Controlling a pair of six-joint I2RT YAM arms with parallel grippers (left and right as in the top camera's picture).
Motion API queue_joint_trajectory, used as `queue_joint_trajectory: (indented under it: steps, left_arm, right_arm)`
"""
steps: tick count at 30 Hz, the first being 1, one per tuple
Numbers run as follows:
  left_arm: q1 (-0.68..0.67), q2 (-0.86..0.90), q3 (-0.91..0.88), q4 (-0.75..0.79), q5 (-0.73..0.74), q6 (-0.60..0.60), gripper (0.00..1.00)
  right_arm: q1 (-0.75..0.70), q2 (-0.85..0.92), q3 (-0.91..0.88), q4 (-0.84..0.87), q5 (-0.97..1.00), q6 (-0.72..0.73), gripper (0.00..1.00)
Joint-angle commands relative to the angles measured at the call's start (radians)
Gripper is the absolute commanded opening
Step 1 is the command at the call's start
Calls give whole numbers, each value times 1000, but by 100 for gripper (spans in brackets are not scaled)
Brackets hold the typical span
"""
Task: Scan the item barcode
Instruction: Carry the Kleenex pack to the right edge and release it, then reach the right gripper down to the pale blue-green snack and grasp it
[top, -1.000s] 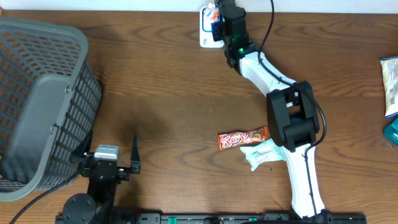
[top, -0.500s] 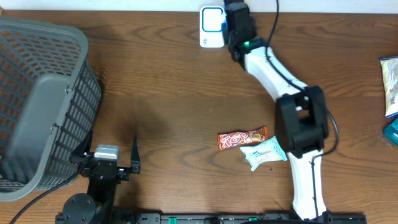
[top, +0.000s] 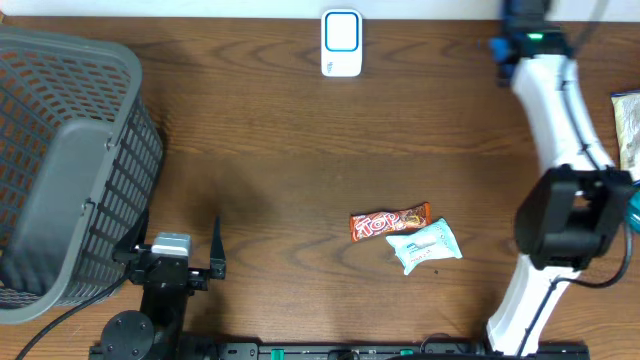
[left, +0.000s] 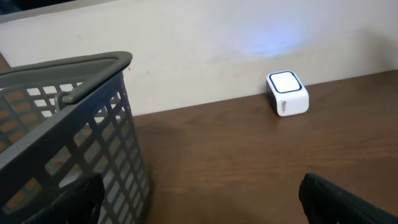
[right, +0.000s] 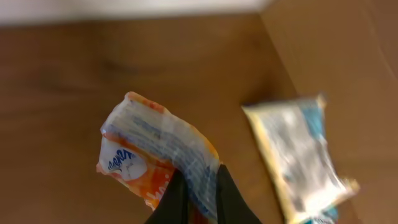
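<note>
Next I will shift my right gripper to the right in the overhead view and bring it down toward the packets at the table's side edge (top: 628, 136) (right: 299, 158), as they lie clear of the scanner.
The scanner (top: 341, 42), a small white box with a blue-ringed face, stands at the table's back edge and also shows in the left wrist view, where the scanner (left: 287, 92) sits by the wall. My right gripper (right: 199, 198) is shut on the item, an orange and white soft pack (right: 146, 158), pinching its lower corner. The right arm's wrist (top: 530, 40) reaches to the back right, well right of the scanner; from overhead the pack is hidden. My left gripper (top: 170, 262) rests open at the front left with nothing between its fingers (left: 336, 199).
A grey mesh basket (top: 60, 170) fills the left side, close to the left gripper. A red candy bar (top: 390, 222) and a pale mint packet (top: 425, 245) lie mid-table. More packets (top: 628, 135) sit at the right edge; one packet (right: 292, 155) lies below the held pack.
The right arm has swung from the scanner to the back right of the table, carrying the pack with it. The left arm has not moved.
</note>
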Motion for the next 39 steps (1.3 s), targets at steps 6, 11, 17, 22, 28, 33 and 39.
queue_joint_trajectory:
  steps: [6,11,17,22,28,33,39]
  left_arm:
    - [-3,-1,2,3,2,-5,100]
    - [-3,-1,2,3,2,-5,100]
    - [-3,-1,2,3,2,-5,100]
    - [-3,-1,2,3,2,-5,100]
    - [-3,-1,2,3,2,-5,100]
    - [-3,-1,2,3,2,-5,100]
    - [-3,-1,2,3,2,-5,100]
  right_arm:
    - [-214,102,-5,-107,-175,38,5]
    - [-260,91,-3,-163,-204,131,75]
    - [-240,-69,0,-186,-277,200,99]
    - [-184,-263,0,-257,-496,265,99]
    - [-48,-399,0,-497,-648,526,99]
    - [109,-398,-8,-764,-815,779,99]
    - [320,-388,-126,-917,-741,779,92]
